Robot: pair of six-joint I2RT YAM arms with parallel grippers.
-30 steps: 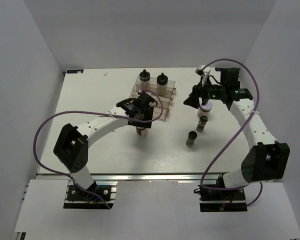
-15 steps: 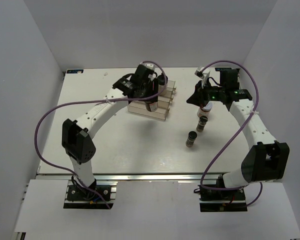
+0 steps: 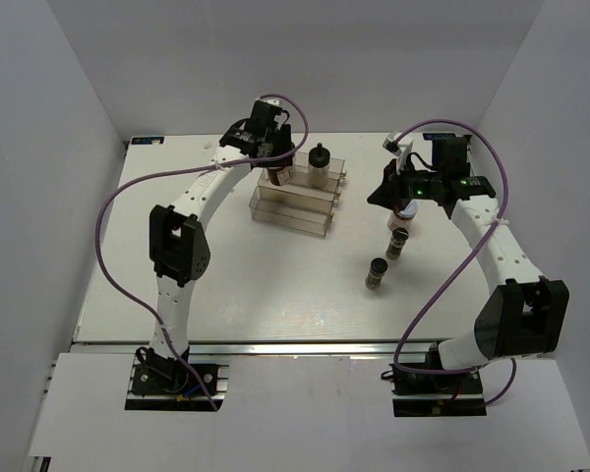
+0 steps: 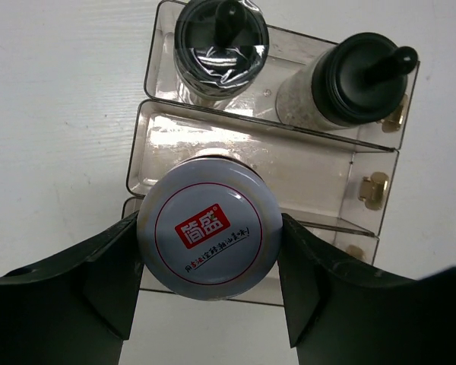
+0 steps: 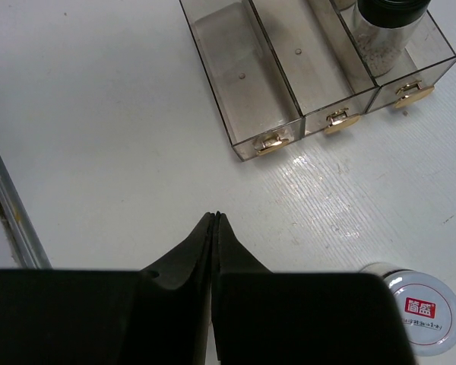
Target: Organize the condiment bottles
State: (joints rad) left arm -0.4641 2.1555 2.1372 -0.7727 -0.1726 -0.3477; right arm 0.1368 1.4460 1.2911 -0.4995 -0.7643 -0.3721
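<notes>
I should next lower the jar with my left gripper into the empty end of the rack's middle step, away from the brass knobs.
My left gripper [image 4: 210, 245] is shut on a squat dark jar with a white red-labelled lid [image 4: 210, 224]. It holds the jar above the middle step of the clear rack [image 4: 311, 163]. From above, the jar [image 3: 275, 178] hangs under the left gripper [image 3: 273, 163] at the rack's [image 3: 293, 205] left end. Two whitish bottles with black caps [image 4: 220, 42] [image 4: 362, 76] stand in the rack's rear step. My right gripper [image 5: 215, 217] is shut on nothing above bare table. A second white-lidded jar [image 5: 418, 308] stands to its right. Two slim dark shakers [image 3: 397, 242] [image 3: 376, 273] stand on the table.
The rack's front step [image 5: 243, 76] and its small brass knobs [image 5: 272, 141] face the right arm. The right arm's purple cable [image 3: 442, 285] loops over the table's right side. White walls close in the table on three sides.
The left arm has swung from in front of the rack to over its rear left, carrying the jar. The right gripper has shut and barely moved.
</notes>
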